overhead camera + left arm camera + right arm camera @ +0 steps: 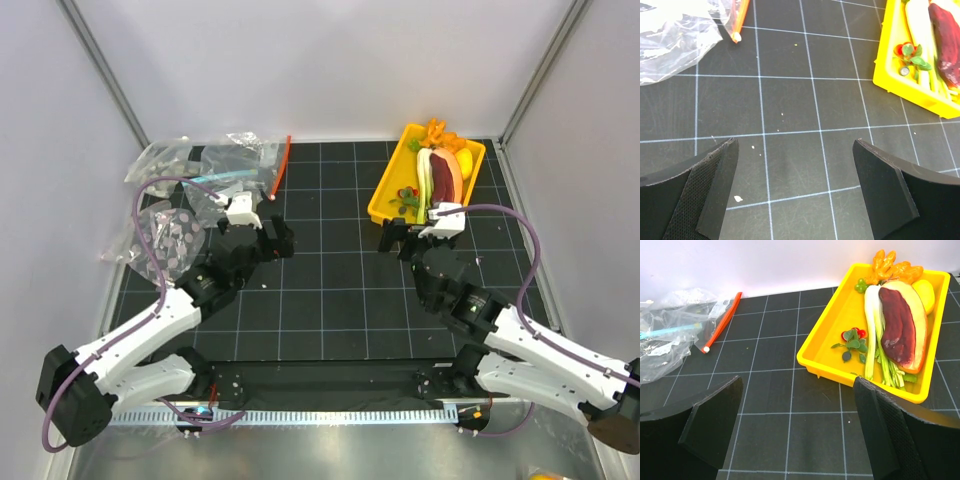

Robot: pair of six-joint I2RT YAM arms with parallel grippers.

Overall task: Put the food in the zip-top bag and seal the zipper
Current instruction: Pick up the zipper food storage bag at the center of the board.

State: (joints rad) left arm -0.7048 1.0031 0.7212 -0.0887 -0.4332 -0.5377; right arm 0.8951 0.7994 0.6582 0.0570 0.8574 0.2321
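The robot's left gripper will next move outward, down and to the left in the top view, because the bag's corner away from the zipper is farther outward than the gripper.
The food lies in a yellow tray (382, 200) at the back right: a dark-red slab (447, 176), orange lumpy pieces (440, 130), and small red and green bits (408, 197). The right wrist view shows the slab (900, 325), the orange pieces (890, 267) and the bits (854, 339). The clear zip-top bag (245, 158) lies crumpled at the back left, its orange-red zipper (281, 165) along its right side. My left gripper (262, 240) is open and empty, just in front of the bag. My right gripper (412, 243) is open and empty, just in front of the tray.
A clear bag with a light-blue strip (215, 178) and one with grey dotted pieces (170, 235) lie at the far left. A white-green leek (872, 325) and a yellow piece (924, 290) are also in the tray. White walls enclose the black grid mat (330, 280).
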